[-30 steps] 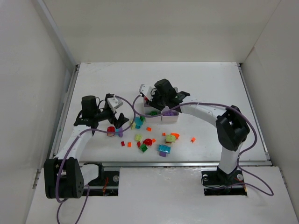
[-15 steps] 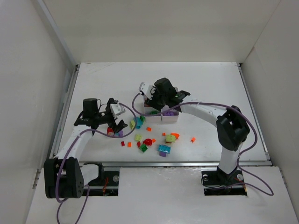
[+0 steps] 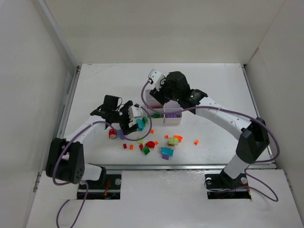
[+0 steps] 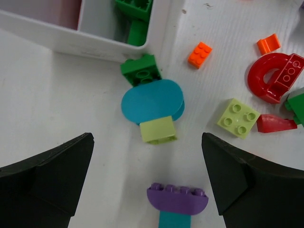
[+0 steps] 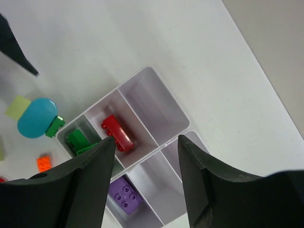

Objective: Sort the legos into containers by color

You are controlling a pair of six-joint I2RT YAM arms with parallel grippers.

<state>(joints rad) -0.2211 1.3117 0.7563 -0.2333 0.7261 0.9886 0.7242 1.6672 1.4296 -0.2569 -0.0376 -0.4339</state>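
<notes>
Next, my left gripper comes down toward the tray (image 3: pixel 172 120), onto the yellow-green brick (image 4: pixel 158 129) beside the cyan oval, since that end of the stack is clear of the tray's side.
The white six-compartment tray (image 3: pixel 172 120) stands mid-table. In the right wrist view its compartments (image 5: pixel 147 70) hold a red brick (image 5: pixel 116 133), green bricks (image 5: pixel 76 140) and a purple brick (image 5: pixel 124 194). My right gripper (image 5: pixel 146 139) hangs open and empty above the tray, and shows in the top view (image 3: pixel 160 96). My left gripper (image 3: pixel 131 119) is open and low over the loose legos left of the tray. Between its fingers (image 4: pixel 147 175) lies a purple brick on a cyan piece (image 4: pixel 176 199). Ahead lie a yellow-green brick (image 4: pixel 158 129), a cyan oval (image 4: pixel 152 100) and a green brick (image 4: pixel 140 70) against the tray wall (image 4: pixel 71 40).
Loose legos are scattered in front of the tray: a red arch (image 3: pixel 150 144), a red brick (image 3: pixel 112 133), a cyan-and-purple block (image 3: pixel 166 152), an orange bit (image 3: pixel 196 142), small orange bricks (image 4: pixel 199 54). White walls enclose the table on both sides and at the back.
My left gripper has swung right, from near the red brick to the legos beside the tray. My right gripper has risen straight up above the tray.
</notes>
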